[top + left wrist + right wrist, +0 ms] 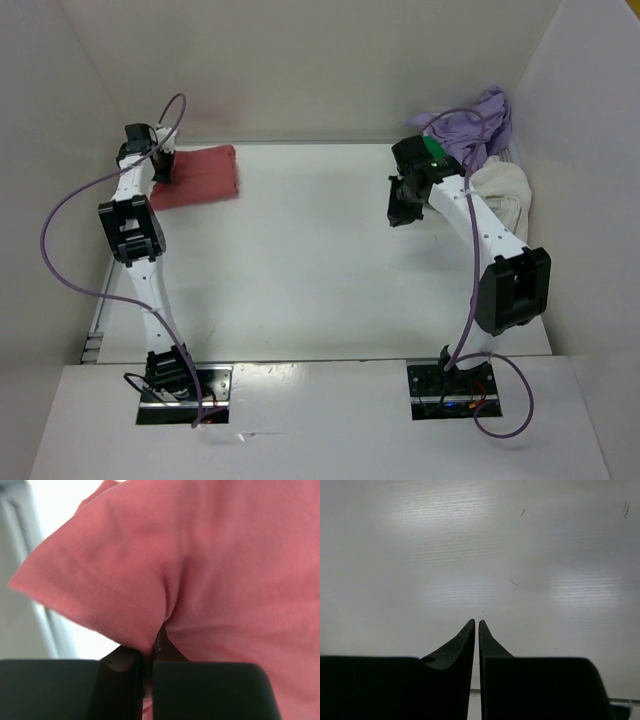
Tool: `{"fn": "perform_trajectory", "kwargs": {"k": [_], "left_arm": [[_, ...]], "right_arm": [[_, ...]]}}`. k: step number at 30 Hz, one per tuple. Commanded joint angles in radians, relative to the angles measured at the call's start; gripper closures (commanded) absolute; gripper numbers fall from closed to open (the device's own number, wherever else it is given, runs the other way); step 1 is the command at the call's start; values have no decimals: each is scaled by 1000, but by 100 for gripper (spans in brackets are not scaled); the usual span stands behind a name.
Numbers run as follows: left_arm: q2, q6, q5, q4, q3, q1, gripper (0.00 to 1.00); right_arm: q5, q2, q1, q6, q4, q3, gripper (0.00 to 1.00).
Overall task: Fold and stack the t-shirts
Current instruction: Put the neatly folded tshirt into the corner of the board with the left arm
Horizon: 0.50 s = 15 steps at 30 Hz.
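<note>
I need to drag the fold outward and left in the top view with my left gripper, over the white strip [86, 642] still between cloth and wall, then release it.
A salmon-red t-shirt [203, 176] lies folded flat at the far left of the white table. My left gripper [162, 170] is at its left edge, shut on a pinched fold of that cloth. In the left wrist view the salmon-red shirt [225, 570] fills the picture, puckering into the left gripper [152, 650]. A lavender-purple shirt [487, 118], a bright green one [433, 150] and a cream-white one [503, 190] are heaped at the far right. My right gripper [404, 207] hovers left of that heap, and the right wrist view shows the right gripper [476, 626] shut and empty over bare table.
White walls enclose the table; the left wall [60, 150] stands close to my left gripper, and the right wall [590, 180] backs the heap. A purple cable [452, 115] loops from the right arm over the lavender shirt.
</note>
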Motion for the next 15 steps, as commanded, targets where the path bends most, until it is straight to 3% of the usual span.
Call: {"fn": "perform_trajectory", "kwargs": {"k": [1, 5, 6, 9, 12, 14, 15], "left_arm": [[130, 19, -40, -17, 174, 34, 100], [353, 19, -55, -219, 622, 60, 100], [485, 19, -69, -261, 919, 69, 100], [419, 53, -101, -179, 747, 69, 100], [509, 37, -86, -243, 897, 69, 100], [501, 25, -138, -208, 895, 69, 88], [520, 25, -147, -208, 929, 69, 75]], "right_arm": [[55, 8, -2, -9, -94, 73, 89], [77, 41, -2, 2, -128, 96, 89], [77, 41, -2, 2, -141, 106, 89], [86, 60, 16, 11, -163, 124, 89], [86, 85, 29, 20, -174, 145, 88], [86, 99, 41, 20, -183, 159, 87], [86, 111, 50, 20, -183, 173, 87]]}}
